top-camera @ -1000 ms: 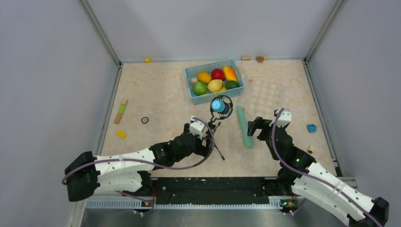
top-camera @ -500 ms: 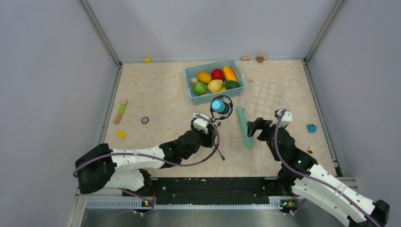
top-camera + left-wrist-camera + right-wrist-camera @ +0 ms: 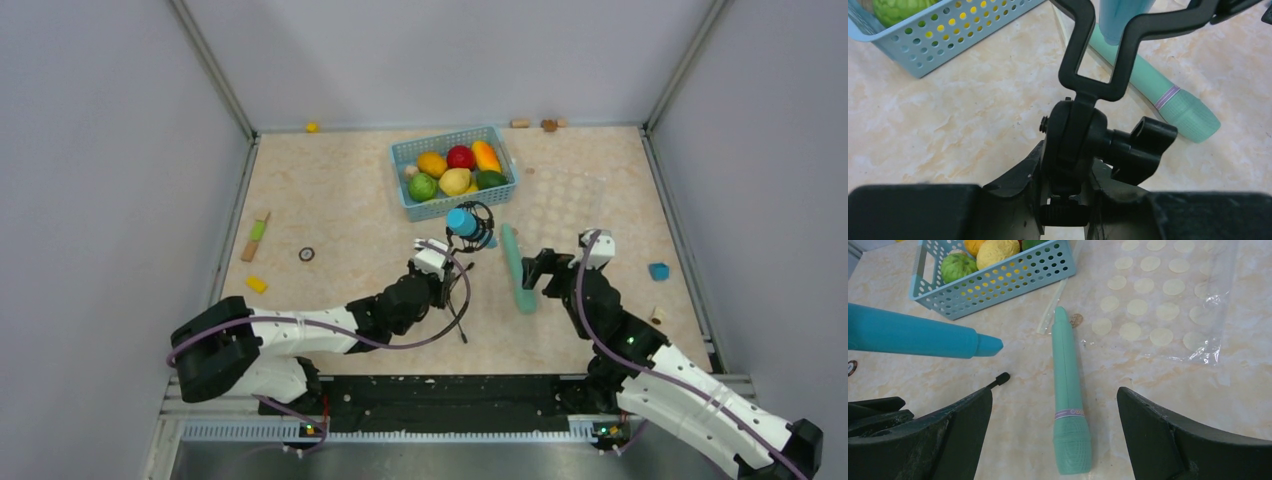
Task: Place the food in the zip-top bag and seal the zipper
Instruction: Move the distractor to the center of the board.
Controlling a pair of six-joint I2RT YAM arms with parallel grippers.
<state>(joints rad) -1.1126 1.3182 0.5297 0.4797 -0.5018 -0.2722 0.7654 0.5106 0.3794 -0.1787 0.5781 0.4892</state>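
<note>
I need to carry the stand outward onto the table's bare far corner, which lies left of my left gripper in the top view, releasing it clear of the basket (image 3: pixel 404 160).
The food (image 3: pixel 455 172) lies heaped in a light-blue basket (image 3: pixel 404 160): orange, red, yellow and green pieces, also seen as food (image 3: pixel 997 249) in the right wrist view. The clear zip-top bag (image 3: pixel 565 200) lies flat to the basket's right; its zipper (image 3: pixel 1050 315) shows as a thin clear strip beside a teal stick (image 3: pixel 1068 390). My left gripper (image 3: pixel 450 285) is shut on the black swivel joint of a small stand (image 3: pixel 1075 130) that carries a blue microphone (image 3: pixel 462 222). My right gripper (image 3: pixel 1054 390) hangs open above the teal stick's thick end.
A thin leg of the stand (image 3: pixel 462 325) reaches toward the near edge. A blue block (image 3: pixel 658 271) lies at the right. A yellow block (image 3: pixel 256 284), a green-and-wood piece (image 3: pixel 258 235) and a small ring (image 3: pixel 306 254) lie at the left. Walls enclose three sides.
My left arm reached forward and right to the stand, and its jaws closed from wide open onto the black joint. The right gripper stayed almost still.
</note>
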